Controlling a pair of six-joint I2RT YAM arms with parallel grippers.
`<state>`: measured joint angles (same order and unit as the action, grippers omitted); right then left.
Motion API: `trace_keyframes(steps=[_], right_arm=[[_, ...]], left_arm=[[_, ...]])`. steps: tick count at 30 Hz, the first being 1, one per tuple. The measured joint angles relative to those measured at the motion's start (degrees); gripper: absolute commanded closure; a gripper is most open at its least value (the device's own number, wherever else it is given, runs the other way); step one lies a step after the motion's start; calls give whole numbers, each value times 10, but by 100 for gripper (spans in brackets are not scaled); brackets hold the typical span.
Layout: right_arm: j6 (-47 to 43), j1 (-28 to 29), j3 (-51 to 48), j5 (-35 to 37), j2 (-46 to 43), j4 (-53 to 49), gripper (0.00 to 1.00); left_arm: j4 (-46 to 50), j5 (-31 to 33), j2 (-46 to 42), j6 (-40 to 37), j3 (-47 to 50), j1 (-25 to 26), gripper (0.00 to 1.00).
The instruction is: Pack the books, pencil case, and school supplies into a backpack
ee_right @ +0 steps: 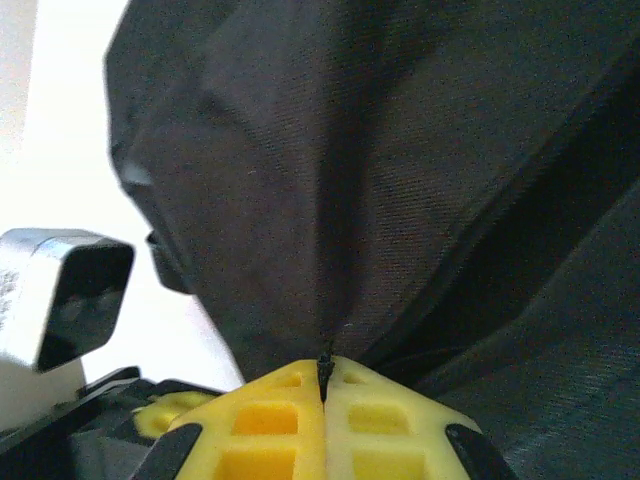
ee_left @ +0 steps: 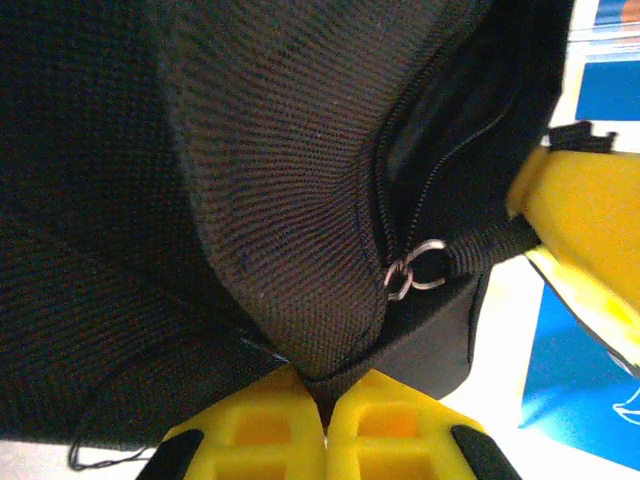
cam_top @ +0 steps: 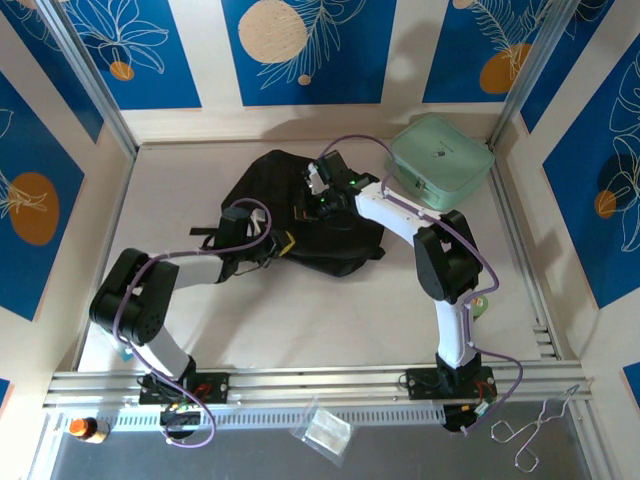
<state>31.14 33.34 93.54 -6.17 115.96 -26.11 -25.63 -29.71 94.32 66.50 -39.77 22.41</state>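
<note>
The zip's teeth are still open beyond the ring. My right gripper will next move outward along the zip line toward the mint-green case and let go of the black bit.
The black backpack [cam_top: 300, 210] lies in the middle of the table. My left gripper [cam_top: 272, 248] is at its near left edge. In the left wrist view the yellow fingers [ee_left: 326, 392] are shut on a fold of the backpack's fabric [ee_left: 250, 200], just below the zip and its metal ring [ee_left: 410, 270]. My right gripper [cam_top: 318, 205] sits over the backpack's top. In the right wrist view it [ee_right: 324, 365] is shut on a thin black bit of the backpack at the zip line. A black pull strap [ee_left: 485, 250] runs from the ring to a yellow finger [ee_left: 585, 230]. Books and pencil case are out of view.
A big mint-green case [cam_top: 440, 158] stands at the back right, close to the right arm. On the near ledge lie a small clear plastic bag [cam_top: 325, 430], metal tongs [cam_top: 535, 430] and an orange-capped bottle [cam_top: 85, 428]. Walls close in the table's sides and back.
</note>
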Motion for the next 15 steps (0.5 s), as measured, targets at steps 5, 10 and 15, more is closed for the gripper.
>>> trace_keyframes(steps=[5,10,15], right_arm=[[-7,-7,47,82,18,-17,100],[-23,-28,89,146,41,-22,100],[-31,-34,110,202,47,-38,100]], left_arm=[[13,9,-14,-18,18,0,100],[53,13,-36,-43,30,0,100],[90,14,-49,-71,31,0,100]])
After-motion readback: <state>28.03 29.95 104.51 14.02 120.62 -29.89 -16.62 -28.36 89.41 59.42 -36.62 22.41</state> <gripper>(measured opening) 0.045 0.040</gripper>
